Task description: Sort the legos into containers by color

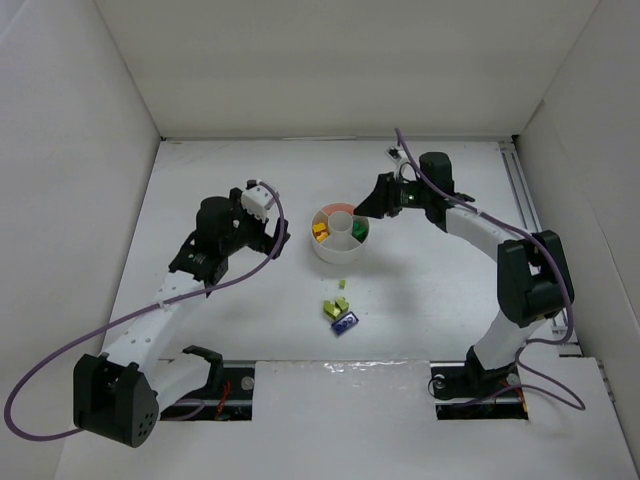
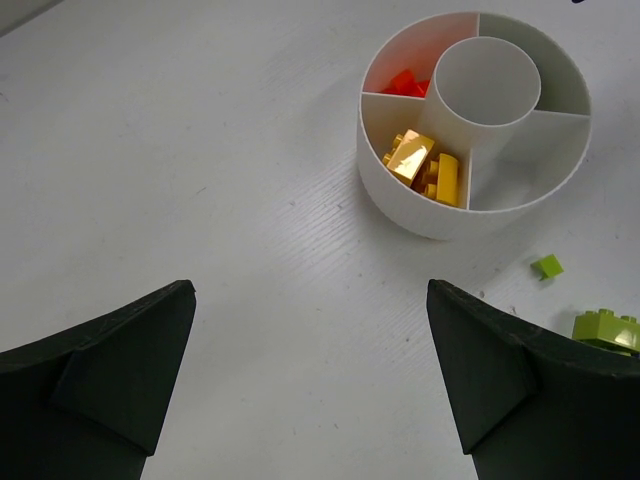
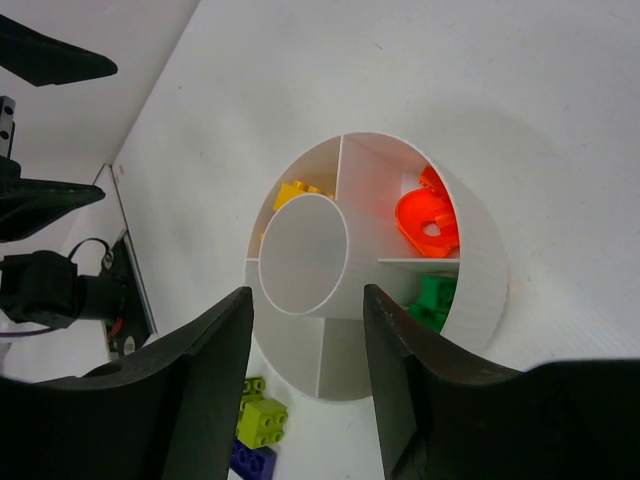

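The left gripper moves back and down onto the lime brick farther from the dish next, since that brick lies below it, to its right in the top view.
The round white dish (image 1: 335, 256) stands mid-table. Its compartments hold yellow bricks (image 2: 425, 165), orange pieces (image 3: 428, 215) and green bricks (image 3: 432, 300); the centre cup (image 3: 305, 255) looks empty. Loose lime bricks (image 1: 335, 305), a blue-purple brick (image 1: 345, 322) and a tiny lime piece (image 1: 342, 284) lie on the table in front of the dish. My left gripper (image 1: 268, 232) is open and empty, to the left of the dish. My right gripper (image 1: 372, 202) is open and empty, over the dish's back right rim. In the right wrist view its jaws (image 3: 308, 370) frame the dish.
White walls close in the table on the left, back and right. A rail (image 1: 525, 215) runs along the right edge. Purple cables (image 1: 60, 360) loop off both arms. In the left wrist view the tiny lime piece (image 2: 546, 266) and a lime brick (image 2: 605, 328) lie right of my fingers.
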Controlling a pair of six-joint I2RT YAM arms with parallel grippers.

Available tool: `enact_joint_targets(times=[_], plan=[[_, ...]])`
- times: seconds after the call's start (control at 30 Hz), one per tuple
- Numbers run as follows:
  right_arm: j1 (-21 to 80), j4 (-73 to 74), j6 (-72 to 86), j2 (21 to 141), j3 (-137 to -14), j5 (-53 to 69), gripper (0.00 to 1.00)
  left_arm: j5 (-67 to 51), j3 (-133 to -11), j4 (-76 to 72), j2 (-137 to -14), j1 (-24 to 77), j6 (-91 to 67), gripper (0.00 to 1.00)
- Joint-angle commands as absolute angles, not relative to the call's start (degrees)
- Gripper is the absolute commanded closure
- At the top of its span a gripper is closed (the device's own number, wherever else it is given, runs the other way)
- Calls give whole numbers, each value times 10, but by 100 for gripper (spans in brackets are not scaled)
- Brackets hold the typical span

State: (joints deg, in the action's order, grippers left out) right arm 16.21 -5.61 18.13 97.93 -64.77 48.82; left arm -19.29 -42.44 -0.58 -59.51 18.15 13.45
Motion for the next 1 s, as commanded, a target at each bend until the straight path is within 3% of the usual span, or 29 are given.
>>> enact_joint_targets(times=[0.0, 0.17, 0.4, 0.7, 0.97], plan=[[166, -78, 175, 959, -672, 490, 46, -199, -458, -14, -592, 178, 146, 0], [166, -39, 113, 883, -689, 447, 45, -273, -464, 40, -579, 178, 183, 0], [134, 90, -41, 800, -672, 357, 43, -407, -451, 183, -573, 229, 401, 0], [46, 134, -75, 664, -562, 330, 43, -427, -439, 239, -632, 322, 556, 35], [-15, 139, -53, 606, -505, 341, 42, -400, -439, 212, -704, 395, 619, 42]])
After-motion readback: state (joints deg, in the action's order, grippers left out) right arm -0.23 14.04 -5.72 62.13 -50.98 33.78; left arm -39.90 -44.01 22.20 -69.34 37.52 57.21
